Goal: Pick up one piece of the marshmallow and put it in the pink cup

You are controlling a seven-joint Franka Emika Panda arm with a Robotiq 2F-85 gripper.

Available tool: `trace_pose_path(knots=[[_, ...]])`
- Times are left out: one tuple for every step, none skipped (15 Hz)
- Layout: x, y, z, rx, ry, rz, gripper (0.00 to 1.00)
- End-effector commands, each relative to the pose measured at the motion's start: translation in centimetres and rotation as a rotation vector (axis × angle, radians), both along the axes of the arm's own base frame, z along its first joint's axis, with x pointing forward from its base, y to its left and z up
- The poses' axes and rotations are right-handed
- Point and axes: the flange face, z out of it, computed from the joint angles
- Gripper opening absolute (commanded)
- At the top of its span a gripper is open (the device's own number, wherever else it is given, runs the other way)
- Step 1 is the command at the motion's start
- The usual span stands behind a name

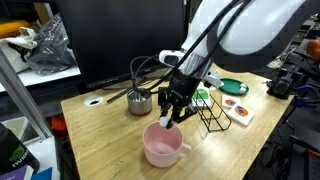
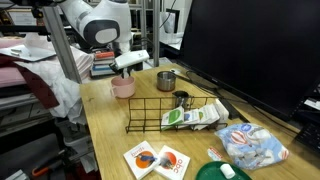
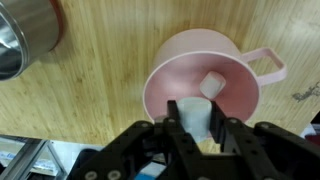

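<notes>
The bluish-white marshmallow piece needs to go into the pink cup. My gripper should first go down into the cup's opening [image 1: 162,136] [image 3: 203,94], then let go of the piece.
The pink cup [image 3: 170,75] sits on the wooden table, directly below my gripper [image 3: 197,125]; it also shows in both exterior views [image 1: 163,148] [image 2: 123,88]. The gripper [image 1: 172,118] hangs just above the cup's rim, shut on a pale bluish-white marshmallow piece [image 3: 197,115] between its fingers. A second white marshmallow piece [image 3: 212,84] lies inside the cup. A blue and white bag of marshmallows [image 2: 255,146] lies at the far end of the table.
A shiny steel pot [image 1: 139,101] [image 3: 20,35] stands close behind the cup. A smaller metal cup [image 2: 181,99] stands by a black wire rack [image 2: 170,112]. A green plate [image 1: 233,87] and printed cards [image 2: 155,160] lie beyond the rack. A big black monitor stands behind.
</notes>
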Motion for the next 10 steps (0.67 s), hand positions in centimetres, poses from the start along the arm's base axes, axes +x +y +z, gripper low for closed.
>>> trace_pose_path(knots=[[1.6, 0.9, -1.3, -0.002, 0.053, 0.074, 0.08], [1.8, 1.1, -1.7, -0.005, 0.067, 0.085, 0.08], [2.0, 1.3, -2.0, -0.008, 0.077, 0.094, 0.08], [2.2, 1.5, -2.3, -0.01, 0.086, 0.103, 0.08], [2.4, 1.6, -2.5, -0.015, 0.089, 0.11, 0.08], [2.6, 1.7, -2.7, -0.012, 0.094, 0.117, 0.08], [2.8, 1.7, -2.8, -0.01, 0.101, 0.121, 0.08], [3.0, 1.7, -3.1, -0.011, 0.114, 0.125, 0.12], [3.1, 1.7, -3.3, -0.015, 0.13, 0.131, 0.42], [3.1, 1.8, -3.6, -0.024, 0.144, 0.133, 0.58]])
